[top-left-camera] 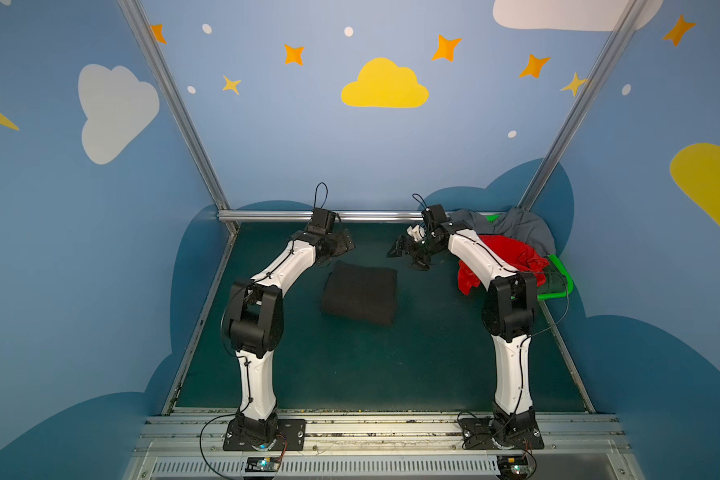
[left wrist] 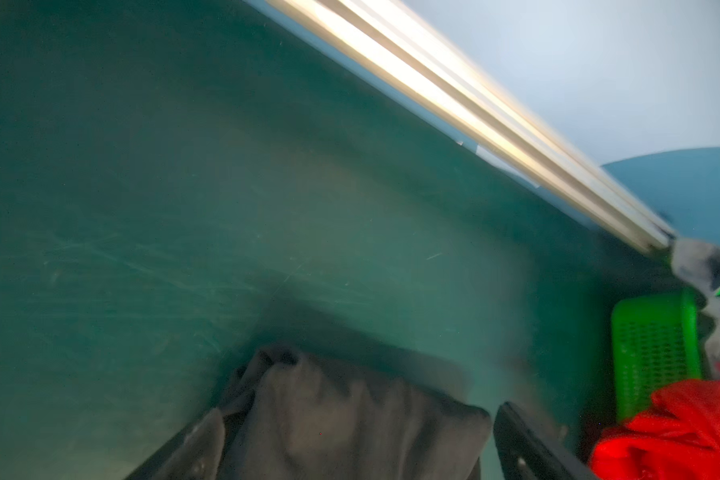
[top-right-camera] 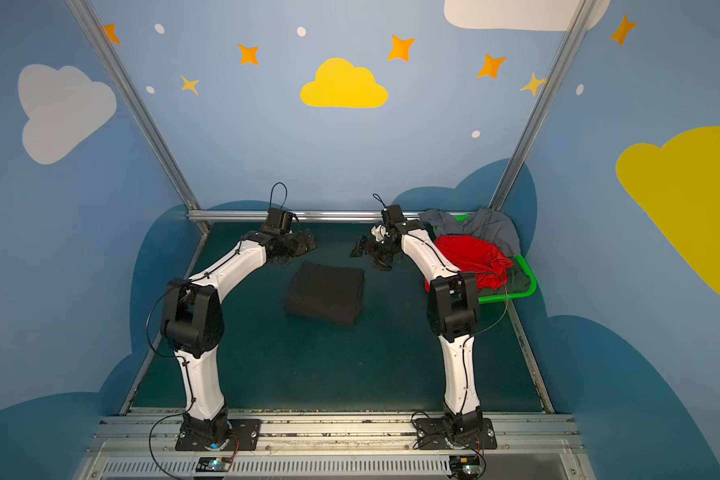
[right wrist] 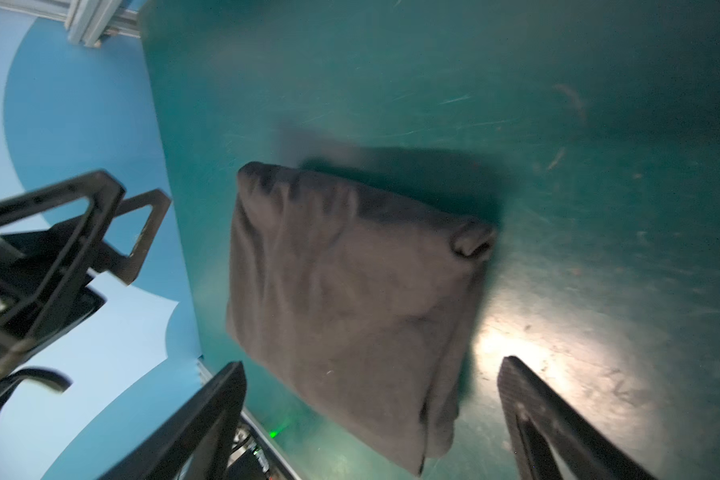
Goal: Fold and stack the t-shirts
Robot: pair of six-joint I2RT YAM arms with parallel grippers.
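The robot's left gripper is open beyond the far corner of the black t-shirt, so it needs to move back and down to close on the t-shirt's edge away from the basket.
A black t-shirt (top-left-camera: pixel 360 293) (top-right-camera: pixel 325 293) lies folded into a rectangle on the middle of the green table. My left gripper (top-left-camera: pixel 341 245) (top-right-camera: pixel 304 245) hovers just beyond its far left corner. It is open, and in the blurred left wrist view the left gripper (left wrist: pixel 360 411) has the shirt (left wrist: pixel 350 415) lying below its spread jaws. My right gripper (top-left-camera: pixel 408 253) (top-right-camera: pixel 371 253) hangs beyond the far right corner. The right gripper (right wrist: pixel 373 363) is open too and holds nothing, with the shirt (right wrist: pixel 350 299) flat beneath it.
A green basket (top-left-camera: pixel 562 270) (top-right-camera: pixel 516 296) (left wrist: pixel 653 345) stands at the far right corner. It holds a red t-shirt (top-left-camera: pixel 504 253) (top-right-camera: pixel 470 257), a grey t-shirt (top-left-camera: pixel 520 226) (top-right-camera: pixel 491 224) draped over its far rim, and a dark green t-shirt (top-right-camera: pixel 520 276). A metal rail (top-left-camera: pixel 371 216) lines the table's far edge.
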